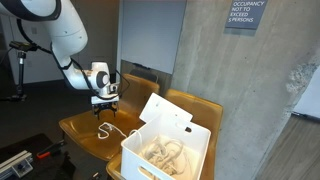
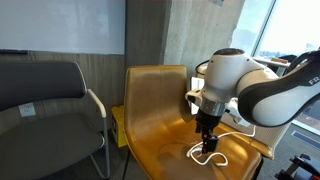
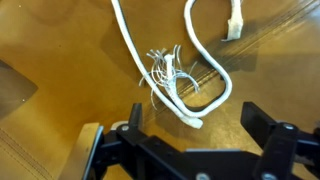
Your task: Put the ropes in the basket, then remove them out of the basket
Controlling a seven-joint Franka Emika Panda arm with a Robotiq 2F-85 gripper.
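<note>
My gripper goes down toward the seat (image 3: 60,60) next, open fingers astride the white rope beside its frayed knot, because the rope lies loose on the leather below.
A white rope (image 3: 190,75) lies loose on the tan leather chair seat (image 3: 60,60), with a frayed end. It also shows in both exterior views (image 1: 108,130) (image 2: 208,152). My gripper (image 3: 190,130) is open and empty, hanging just above the rope's looped end. It shows above the seat in both exterior views (image 1: 106,104) (image 2: 207,140). A white basket (image 1: 140,152) stands on the second tan chair, beside the seat, and holds several beige ropes (image 1: 165,155).
The basket has an upright white flap (image 1: 165,112) at its back. The second tan chair's back (image 1: 200,110) stands behind it against a concrete wall. A dark grey chair (image 2: 45,105) stands beside the tan chair. The tan chair back (image 2: 155,85) rises behind the seat.
</note>
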